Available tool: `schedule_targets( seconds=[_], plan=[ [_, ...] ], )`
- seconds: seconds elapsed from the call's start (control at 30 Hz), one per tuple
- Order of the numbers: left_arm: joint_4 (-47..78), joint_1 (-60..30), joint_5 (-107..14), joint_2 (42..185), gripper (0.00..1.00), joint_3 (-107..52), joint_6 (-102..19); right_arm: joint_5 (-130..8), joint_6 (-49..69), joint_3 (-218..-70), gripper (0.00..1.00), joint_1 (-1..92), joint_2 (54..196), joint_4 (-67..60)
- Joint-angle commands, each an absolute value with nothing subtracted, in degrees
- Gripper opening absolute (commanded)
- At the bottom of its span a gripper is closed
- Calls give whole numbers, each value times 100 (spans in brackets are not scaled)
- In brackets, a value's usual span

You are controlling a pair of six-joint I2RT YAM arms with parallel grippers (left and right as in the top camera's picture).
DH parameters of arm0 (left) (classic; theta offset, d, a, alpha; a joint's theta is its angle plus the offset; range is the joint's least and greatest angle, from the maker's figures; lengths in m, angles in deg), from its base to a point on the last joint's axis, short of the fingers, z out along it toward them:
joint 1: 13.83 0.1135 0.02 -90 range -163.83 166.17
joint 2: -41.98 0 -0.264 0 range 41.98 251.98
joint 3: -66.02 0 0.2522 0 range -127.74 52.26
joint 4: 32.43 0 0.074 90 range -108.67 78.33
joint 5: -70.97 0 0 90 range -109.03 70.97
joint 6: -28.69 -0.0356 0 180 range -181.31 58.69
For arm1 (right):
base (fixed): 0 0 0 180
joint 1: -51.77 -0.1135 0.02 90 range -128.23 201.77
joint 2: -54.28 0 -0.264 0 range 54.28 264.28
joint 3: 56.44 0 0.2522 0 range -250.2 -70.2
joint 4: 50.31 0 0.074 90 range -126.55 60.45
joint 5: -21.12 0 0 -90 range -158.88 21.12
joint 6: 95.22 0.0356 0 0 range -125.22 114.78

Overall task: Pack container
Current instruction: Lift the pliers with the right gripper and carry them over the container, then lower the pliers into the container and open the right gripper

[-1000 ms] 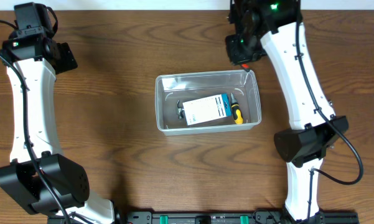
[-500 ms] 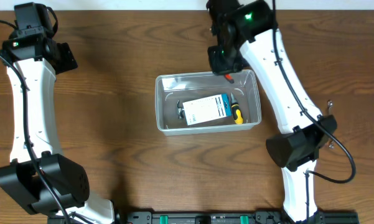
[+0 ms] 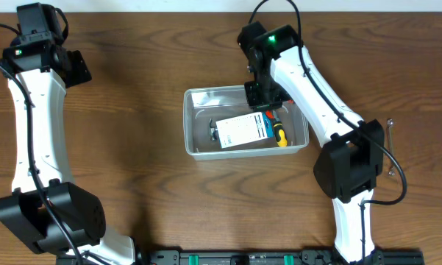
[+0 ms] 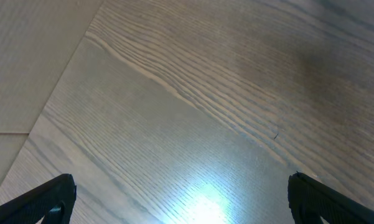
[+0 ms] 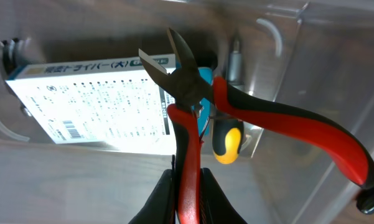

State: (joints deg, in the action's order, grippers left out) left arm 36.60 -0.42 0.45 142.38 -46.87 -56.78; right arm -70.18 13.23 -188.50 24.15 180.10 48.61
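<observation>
My right gripper lowers into the container [image 3: 193, 118] over the package's blue end [image 3: 268, 126] beside the screwdriver next and releases the cutters there. The cutters still hang above it.
The clear plastic container [image 3: 193, 118] sits mid-table. It holds a white and blue packaged tool [image 3: 242, 129] and a yellow-handled screwdriver [image 3: 279, 133]; both also show in the right wrist view, the package [image 5: 93, 99] and the screwdriver [image 5: 226, 140]. My right gripper [image 3: 263, 97] is over the container's far rim, shut on one red handle of a pair of red-handled cutters [image 5: 236, 109], held above the package. The fingers [image 5: 188, 193] pinch that handle. My left gripper [image 3: 68, 65] is far left, open and empty, over bare wood [image 4: 187, 205].
The wooden table [image 3: 132, 184] surrounds the container. A small metal hook-like tool [image 3: 389, 136] lies at the right, beside the right arm's base. The table's far edge runs behind both arms.
My right arm has swung left and nearer, carrying the cutters from beyond the container's far right corner to over its far rim. The left arm has not moved.
</observation>
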Motion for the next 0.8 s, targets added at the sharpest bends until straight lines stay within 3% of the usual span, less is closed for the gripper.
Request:
schedule_targets(
  seconds=[0.0,0.5,0.6,0.77],
  plan=[
    [3675,-33,76,14120,98,-4825,-5608,-7075,1455,-18597,1,2271,17868,4713],
    [3675,-33,76,14120,98,-4825,-5608,-7082,1618,-17322,3,2284,17868,3591],
    [3675,-33,76,14120,98,-4825,-5608,-7079,1618,-17314,18,2376,17868,3537],
    [3675,-33,76,14120,98,-4825,-5608,-7079,1573,-17316,30,2492,17868,3497]
  ],
)
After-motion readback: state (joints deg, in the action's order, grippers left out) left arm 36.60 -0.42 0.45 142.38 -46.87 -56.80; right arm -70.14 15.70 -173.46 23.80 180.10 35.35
